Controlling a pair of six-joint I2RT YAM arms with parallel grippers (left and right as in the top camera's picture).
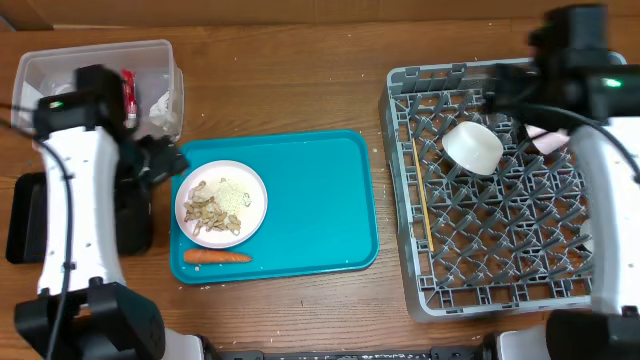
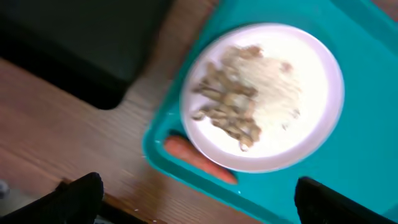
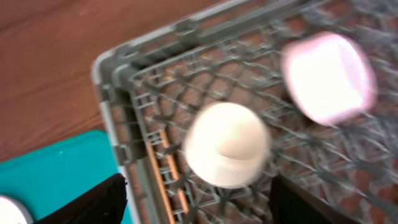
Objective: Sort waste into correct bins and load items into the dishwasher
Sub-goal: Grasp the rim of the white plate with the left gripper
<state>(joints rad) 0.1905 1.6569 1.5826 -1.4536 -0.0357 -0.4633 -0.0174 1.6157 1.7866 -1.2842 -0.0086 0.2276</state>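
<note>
My left gripper needs to swing across the plate and go down to the white plate's rack-side rim point(image 1: 264, 204) point(image 2: 330, 129), because bare teal tray lies beside that rim.
A white plate point(image 1: 255, 190) with beige food scraps and rice point(image 1: 218, 205) sits at the left of the teal tray point(image 1: 310, 200), with an orange carrot point(image 1: 217, 256) in front of it. My left gripper point(image 1: 170, 160) is open and empty just left of the plate; its wrist view shows the plate point(image 2: 311, 74), scraps point(image 2: 230, 106) and carrot point(image 2: 199, 158) between the spread fingers point(image 2: 199, 205). My right gripper point(image 1: 497, 98) is open above the grey dish rack point(image 1: 480, 290), over an upturned white bowl point(image 1: 473, 146) point(image 3: 227, 143). A pale pink dish point(image 1: 548, 140) point(image 3: 329, 78) and chopsticks point(image 1: 422, 205) point(image 3: 163, 168) lie in the rack.
A clear tub point(image 1: 100, 55) at back left holds a red wrapper point(image 1: 129, 92) and white tissue point(image 1: 160, 103). A black tray point(image 1: 25, 215) lies left of the teal tray, partly under my left arm, and it shows in the left wrist view point(image 2: 81, 43).
</note>
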